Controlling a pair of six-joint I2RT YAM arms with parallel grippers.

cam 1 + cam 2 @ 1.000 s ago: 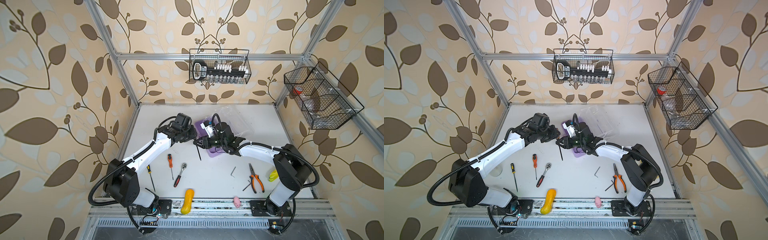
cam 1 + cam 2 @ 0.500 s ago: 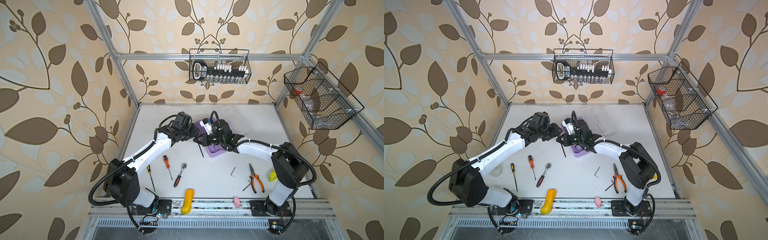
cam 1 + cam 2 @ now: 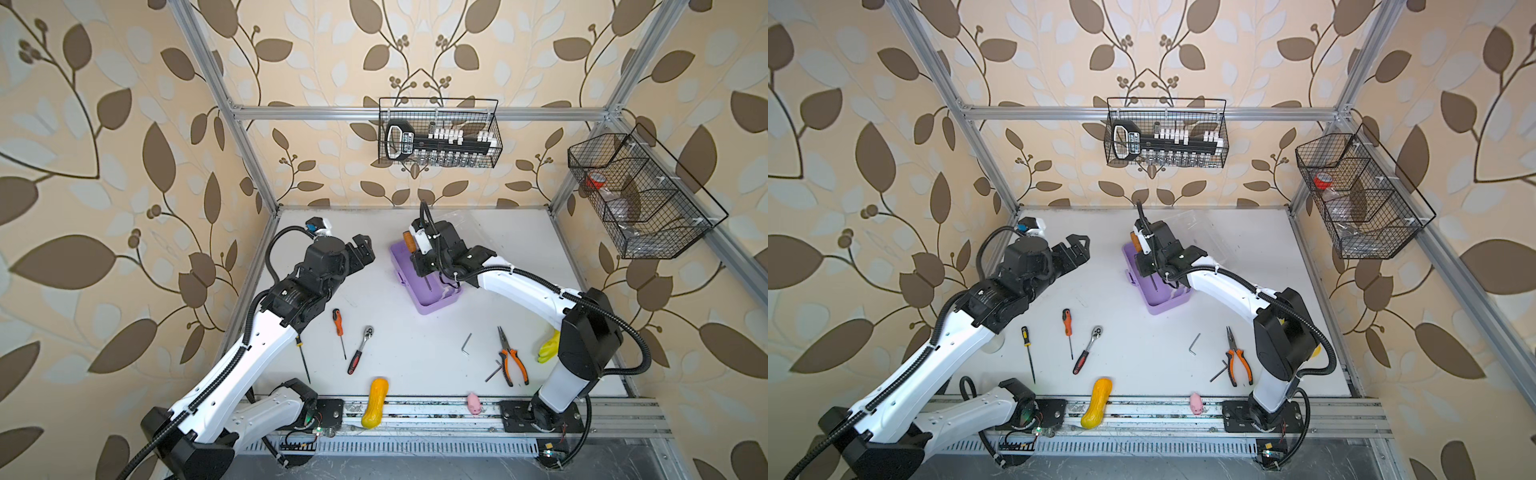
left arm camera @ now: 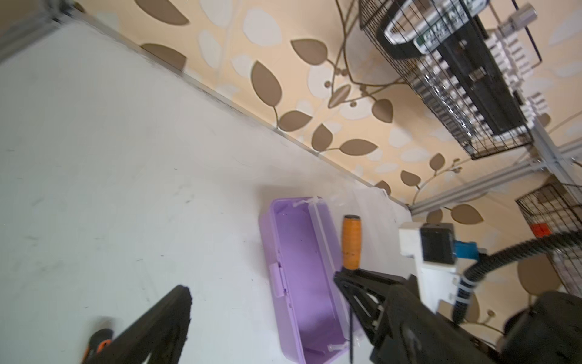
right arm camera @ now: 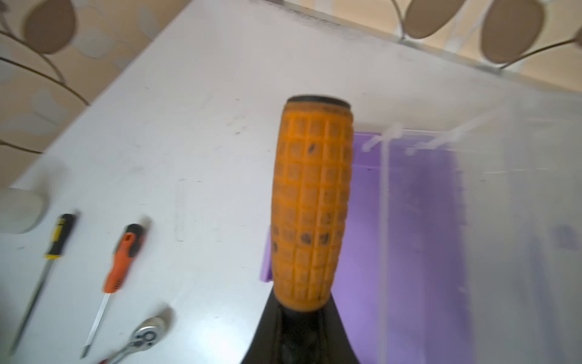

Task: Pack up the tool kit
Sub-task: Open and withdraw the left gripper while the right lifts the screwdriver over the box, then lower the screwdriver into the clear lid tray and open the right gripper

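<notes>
The right gripper has the lilac bottom of the box along the lid [image 3: 439,286] [image 5: 424,248] below it, so it next needs to go down toward the box's lid side and let go of the big screwdriver.
The tool kit [image 3: 432,305] [image 3: 1167,306] is a lilac box lying open on the table, its clear lid [image 3: 461,226] folded back behind it. My right gripper [image 3: 420,262] [image 5: 302,304] is shut on a big screwdriver just below its gridded orange handle [image 3: 409,242] [image 4: 351,242] [image 5: 311,201]. It holds the tool lengthwise over the box [image 4: 293,252] [image 5: 419,220], with the dark shaft [image 3: 428,284] above the box floor. My left gripper [image 3: 365,251] [image 3: 1079,249] [image 4: 289,321] hangs wide open and empty to the left of the box.
On the table lie a small orange screwdriver [image 3: 337,324], a ratchet [image 3: 360,349], a yellow-black screwdriver [image 3: 302,353], pliers [image 3: 513,361] and two hex keys [image 3: 467,345]. A yellow toy [image 3: 375,402] and a pink toy [image 3: 473,403] sit at the front rail. Wire baskets [image 3: 438,133] [image 3: 640,195] hang on the walls.
The left gripper opened, let go of the orange-handled screwdriver and drew back to the left. The right gripper closed on it and carried it over the box.
</notes>
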